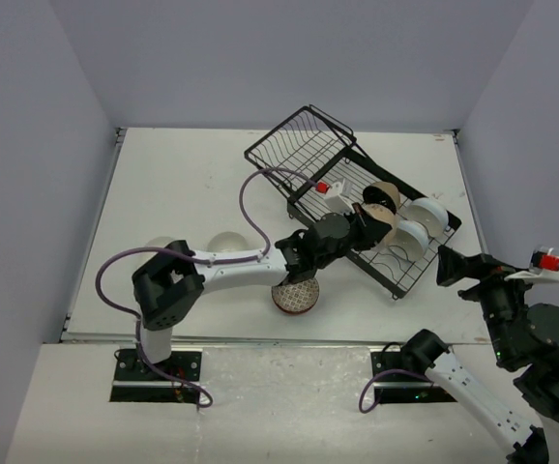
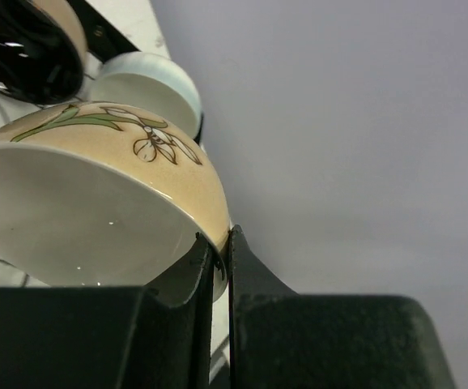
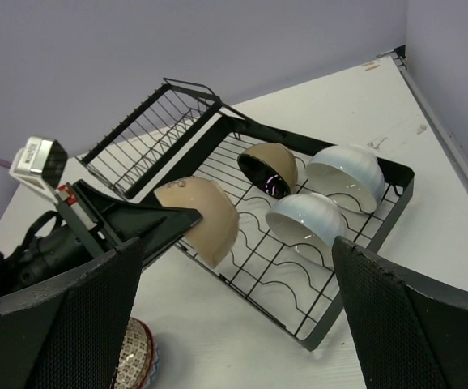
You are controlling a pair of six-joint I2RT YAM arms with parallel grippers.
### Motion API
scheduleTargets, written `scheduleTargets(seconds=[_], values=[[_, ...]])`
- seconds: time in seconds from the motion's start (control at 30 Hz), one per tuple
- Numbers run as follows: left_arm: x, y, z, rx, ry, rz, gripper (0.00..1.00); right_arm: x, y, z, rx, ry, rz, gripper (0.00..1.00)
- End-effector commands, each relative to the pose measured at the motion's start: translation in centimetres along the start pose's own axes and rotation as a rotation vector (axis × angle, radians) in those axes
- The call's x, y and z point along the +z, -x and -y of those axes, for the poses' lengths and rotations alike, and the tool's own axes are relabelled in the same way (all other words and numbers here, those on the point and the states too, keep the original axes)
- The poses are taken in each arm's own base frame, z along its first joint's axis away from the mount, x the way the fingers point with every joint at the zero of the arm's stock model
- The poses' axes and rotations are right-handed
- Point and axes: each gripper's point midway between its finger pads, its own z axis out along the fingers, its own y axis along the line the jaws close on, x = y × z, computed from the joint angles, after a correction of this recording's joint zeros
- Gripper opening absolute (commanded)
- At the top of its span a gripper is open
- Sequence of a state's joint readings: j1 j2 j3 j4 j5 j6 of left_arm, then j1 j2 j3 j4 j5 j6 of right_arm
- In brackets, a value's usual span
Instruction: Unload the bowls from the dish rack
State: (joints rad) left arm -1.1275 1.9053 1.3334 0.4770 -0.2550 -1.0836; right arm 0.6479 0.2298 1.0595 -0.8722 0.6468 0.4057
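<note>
The robot will next move its left gripper to the left in the top view and lower the tan bowl into the pale bowl nearer the rack, since that pale bowl is already unloaded.
The black wire dish rack lies at an angle at the back right; it also shows in the right wrist view. My left gripper is shut on the rim of a tan bowl with a flower drawing and a white inside. It holds this bowl tilted over the rack's near-left edge. A tan bowl with a black inside and two white bowls stand in the rack. My right gripper is open and empty, to the right of the rack.
A brown patterned bowl sits on the table near the left of the rack, under my left arm, and shows in the right wrist view. Two pale round bowls rest on the table at the left. The rack's wire basket section is at the back.
</note>
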Motion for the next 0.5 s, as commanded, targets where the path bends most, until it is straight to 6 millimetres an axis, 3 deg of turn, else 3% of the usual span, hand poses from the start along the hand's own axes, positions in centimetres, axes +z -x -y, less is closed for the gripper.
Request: scheduleTargets(seconds=[0.0,0.1,0.17,0.3,0.33,0.4,0.47], values=[[-2.8,7.1,4.8,0.129,-0.001,0.170,0.00,0.5,0.4,0.6,-0.021,-0.051,0.017,0.99],[-5.6,9.7,4.9,0.211,0.065,0.224,0.00,0.7,0.2,0.5,-0.028,-0.050,0.011,0.99],[-7.0,10.5,3.3,0.247,0.135,0.249,0.00,0.8,0.2,0.4,-0.029,-0.049,0.013,0.99],[-11.3,13.2,2.4,0.295,0.229,0.307,0.00,1.0,0.2,0.1,-0.029,-0.041,0.012,0.99],[-12.3,13.4,0.7,0.325,0.307,0.309,0.00,1.0,0.2,0.1,-0.027,-0.040,0.015,0.99],[-14.5,14.2,-0.3,0.354,0.379,0.308,0.00,1.0,0.2,0.0,-0.028,-0.040,0.015,0.99],[-16.6,14.6,-2.8,0.400,0.506,0.295,0.00,1.1,0.1,0.1,-0.029,-0.041,0.017,0.99]])
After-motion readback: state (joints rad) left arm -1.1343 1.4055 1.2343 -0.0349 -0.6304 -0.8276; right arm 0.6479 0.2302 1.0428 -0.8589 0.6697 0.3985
